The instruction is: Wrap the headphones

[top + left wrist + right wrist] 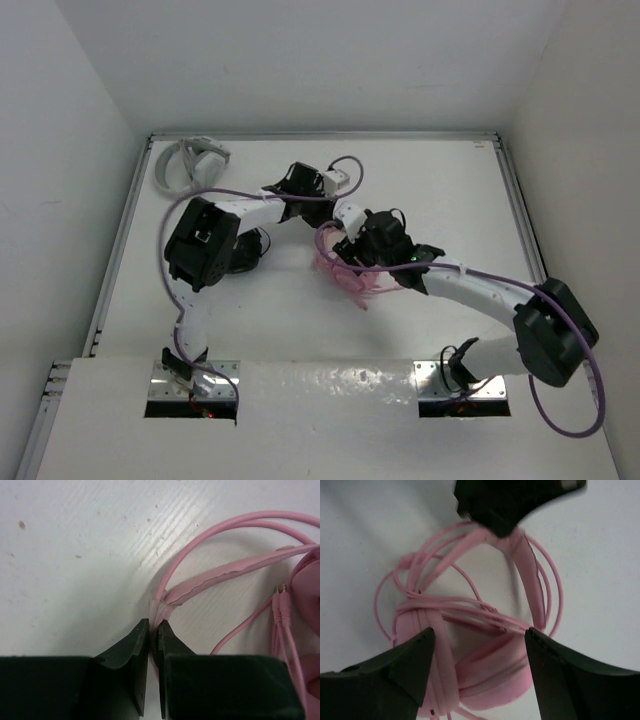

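Observation:
Next, my right gripper moves back over the earcups and down onto that pink plug, since a cable end sticks out past the near earcup.
The pink headphones [347, 274] lie on the white table near its middle, the thin pink cable looped several times around them. My left gripper [154, 625] is shut on the pink headband [225, 573] where cable strands run beside it. In the top view it [325, 230] sits at the far left side of the headphones. My right gripper [477, 632] is open and hovers just above the earcups [495, 675], a finger on each side, touching nothing. In the top view it [355, 260] is over the headphones. The cable plugs [280, 592] lie loose by an earcup.
White-grey headphones [190, 162] lie at the back left corner. A black object [250, 252] sits partly hidden under my left arm. Raised table rails [520, 200] run along the left, back and right edges. The two arms come close together at the headphones.

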Tool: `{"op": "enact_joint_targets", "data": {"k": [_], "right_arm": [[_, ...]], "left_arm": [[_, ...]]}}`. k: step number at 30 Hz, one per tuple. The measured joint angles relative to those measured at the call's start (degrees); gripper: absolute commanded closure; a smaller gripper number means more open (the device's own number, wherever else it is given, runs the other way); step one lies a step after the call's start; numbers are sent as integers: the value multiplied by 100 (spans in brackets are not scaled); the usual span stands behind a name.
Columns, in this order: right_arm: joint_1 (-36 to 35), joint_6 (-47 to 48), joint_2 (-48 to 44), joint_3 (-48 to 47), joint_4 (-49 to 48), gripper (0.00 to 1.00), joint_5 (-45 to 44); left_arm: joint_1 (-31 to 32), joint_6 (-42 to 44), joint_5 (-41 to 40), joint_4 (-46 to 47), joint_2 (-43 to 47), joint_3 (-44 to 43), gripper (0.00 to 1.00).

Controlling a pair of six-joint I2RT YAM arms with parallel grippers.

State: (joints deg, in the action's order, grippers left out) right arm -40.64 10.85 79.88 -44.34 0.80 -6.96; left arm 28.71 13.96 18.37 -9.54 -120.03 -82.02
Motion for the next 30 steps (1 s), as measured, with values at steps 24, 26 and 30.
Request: {"op": "enact_joint_targets", "data": {"k": [24,26,30], "right_arm": [[-914,-1412,-713,1749,-439,37,-643],[-909,-1480,-247,1755,-470,34,-669],[-905,-1611,96,1751,-772,39,-787]], "left_arm": [[-616,-848,225,-258,0,-20,100],[-616,-848,225,-260,0,-20,100],[-616,-848,227,-260,0,-20,100]]}}
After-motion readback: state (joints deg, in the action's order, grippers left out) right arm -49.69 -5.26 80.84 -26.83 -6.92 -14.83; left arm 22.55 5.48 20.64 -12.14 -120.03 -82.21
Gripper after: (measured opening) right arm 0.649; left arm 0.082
